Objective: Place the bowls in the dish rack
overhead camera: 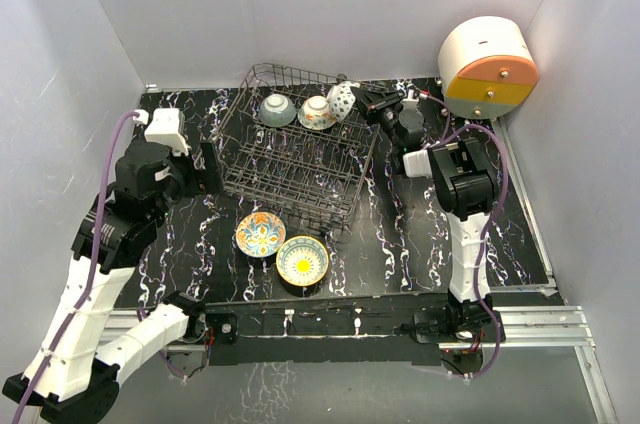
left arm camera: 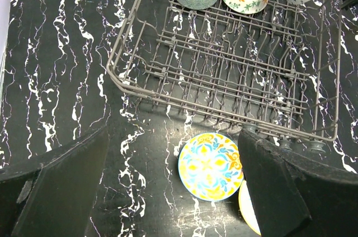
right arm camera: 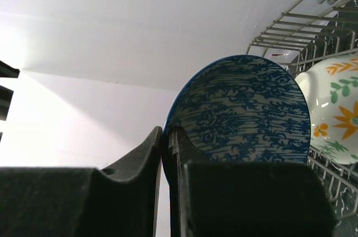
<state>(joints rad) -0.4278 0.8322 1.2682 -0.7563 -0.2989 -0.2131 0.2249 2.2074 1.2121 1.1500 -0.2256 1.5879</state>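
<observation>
My right gripper holds the blue bowl (overhead camera: 342, 99). I should move it back and down next, onto the rack's free wires beside the orange-green floral bowl.
The dark wire dish rack (overhead camera: 300, 159) stands mid-table. At its far end rest a grey-green patterned bowl (overhead camera: 276, 109) and an orange-green floral bowl (overhead camera: 318, 112). My right gripper (overhead camera: 366, 102) is shut on the rim of the blue bowl (overhead camera: 342, 99) and holds it on edge over the rack's far right corner. The right wrist view shows the bowl's blue inside (right arm camera: 246, 108) with the fingers (right arm camera: 142, 159) pinching its rim. The orange-blue floral bowl (overhead camera: 260, 234) and yellow sunflower bowl (overhead camera: 302, 260) sit on the table in front of the rack. My left gripper (left arm camera: 173, 189) is open above the floral bowl (left arm camera: 211, 165).
A round white, orange and yellow drawer unit (overhead camera: 488, 69) stands at the back right. White walls close in the black marbled table (overhead camera: 420, 234) on three sides. A rail (overhead camera: 340, 324) runs along the near edge.
</observation>
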